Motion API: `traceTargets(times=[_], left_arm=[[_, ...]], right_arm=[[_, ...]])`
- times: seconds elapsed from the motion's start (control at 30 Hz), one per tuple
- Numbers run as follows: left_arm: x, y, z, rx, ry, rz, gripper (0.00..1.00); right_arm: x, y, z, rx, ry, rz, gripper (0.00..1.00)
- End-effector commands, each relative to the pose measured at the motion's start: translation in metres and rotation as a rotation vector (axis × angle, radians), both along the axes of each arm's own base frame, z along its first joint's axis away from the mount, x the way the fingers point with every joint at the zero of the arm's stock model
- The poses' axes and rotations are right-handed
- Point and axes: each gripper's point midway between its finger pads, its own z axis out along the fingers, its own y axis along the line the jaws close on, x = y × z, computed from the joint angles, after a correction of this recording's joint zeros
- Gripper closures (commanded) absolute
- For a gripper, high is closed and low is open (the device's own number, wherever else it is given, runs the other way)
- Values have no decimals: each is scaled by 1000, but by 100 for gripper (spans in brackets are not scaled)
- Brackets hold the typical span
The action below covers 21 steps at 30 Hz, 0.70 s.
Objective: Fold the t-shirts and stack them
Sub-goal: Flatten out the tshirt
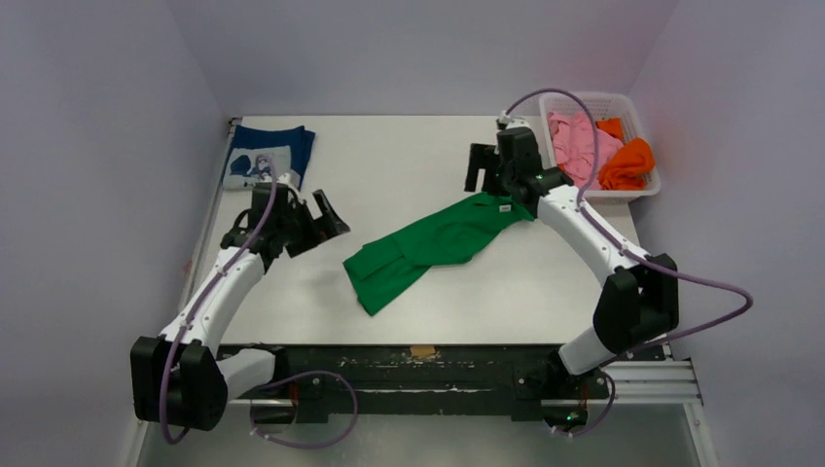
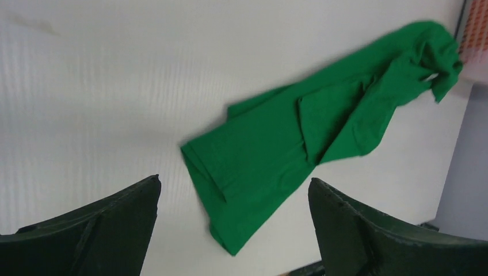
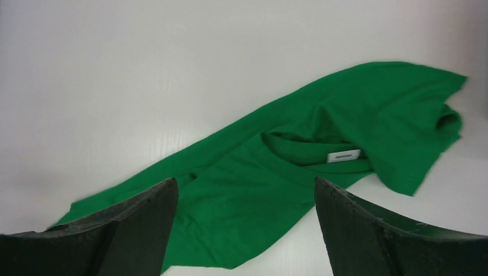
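Note:
My left gripper is to go down, back and to the right in the top view, onto the green shirt's upper hem (image 1: 354,272) (image 2: 217,188), because the green shirt's near end lies in layers.
The green t-shirt (image 1: 428,245) lies crumpled in a long diagonal strip across the middle of the table; it also shows in the left wrist view (image 2: 299,132) and in the right wrist view (image 3: 288,172), collar and white label up. A folded navy t-shirt with a white cartoon print (image 1: 269,156) lies at the far left corner. Pink (image 1: 579,144) and orange (image 1: 627,161) t-shirts sit in the basket. My left gripper (image 1: 319,226) is open and empty, left of the green shirt. My right gripper (image 1: 484,170) is open and empty, above the shirt's collar end.
A white plastic basket (image 1: 650,185) stands at the far right corner of the white table (image 1: 389,156). Purple walls close in on both sides and at the back. The black rail with the arm bases runs along the near edge.

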Motion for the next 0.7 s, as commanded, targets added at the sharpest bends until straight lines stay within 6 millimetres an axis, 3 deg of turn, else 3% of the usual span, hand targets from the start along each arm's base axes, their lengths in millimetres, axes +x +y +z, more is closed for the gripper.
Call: traceTargets(times=[0.0,0.1,0.23,0.43,0.67], left_arm=[[-50,-45,-35,-52,199,-214,6],[-64,-60,-55,-29,288,-278,11],[-67,-80,-69,-28,349,-346,19],[-66,-77,-102,76,476,-346,25],[-53,-85,-116,88,499,-358,35]], right_arm=[[-6,64,-33,7,62,198,15],[-14,98,-59,-10,114,270,16],[-20,117,-80,-38,164,300,17],[-22,116,-98,-46,201,281,18],[-21,104,-104,-91,210,230,20]])
